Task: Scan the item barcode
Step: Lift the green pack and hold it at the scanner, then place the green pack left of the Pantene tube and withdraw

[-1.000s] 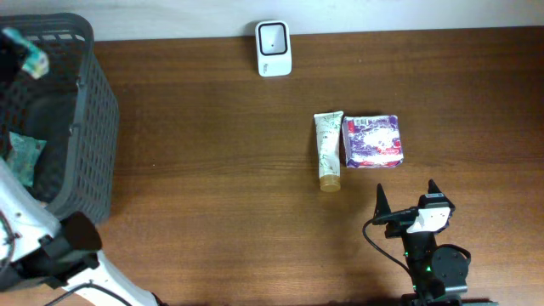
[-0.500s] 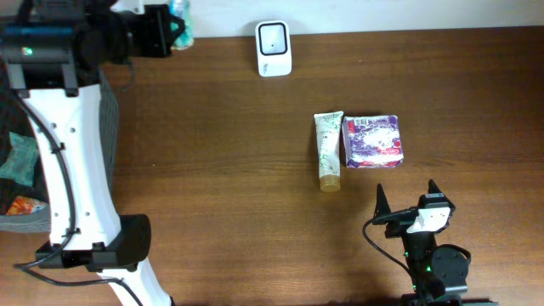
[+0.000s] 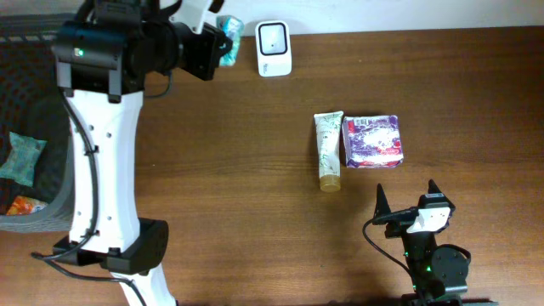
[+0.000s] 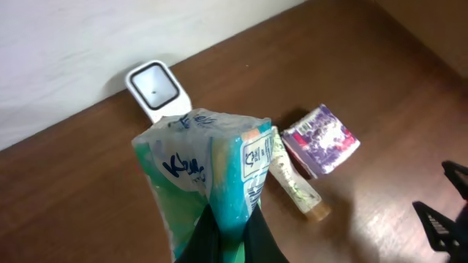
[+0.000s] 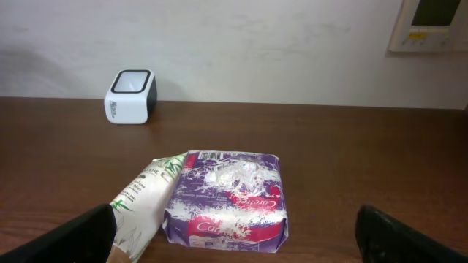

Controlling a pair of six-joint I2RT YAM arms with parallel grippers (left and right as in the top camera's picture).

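The packet goes down, back and to the right in the overhead view with my left gripper next, for release on the bare tabletop beside the cream tube [image 3: 304, 160] [image 4: 282, 198].
My left gripper [image 3: 212, 40] is shut on a teal and green packet [image 3: 226, 27], held in the air just left of the white barcode scanner [image 3: 274, 48] at the table's back edge. In the left wrist view the packet [image 4: 212, 161] stands up from between the black fingers [image 4: 259, 237], with a white printed label on its right face; the scanner [image 4: 155, 89] lies beyond it. My right gripper [image 3: 406, 202] stands open near the front right, holding nothing.
A cream tube [image 3: 327, 150] and a purple wrapped pack [image 3: 372, 141] lie side by side right of centre, just ahead of the right gripper. A dark grey basket [image 3: 34, 93] at the far left holds more packets [image 3: 21, 159].
The left arm has swung from over the basket to the right, carrying the teal packet up next to the scanner. The right arm has not moved.
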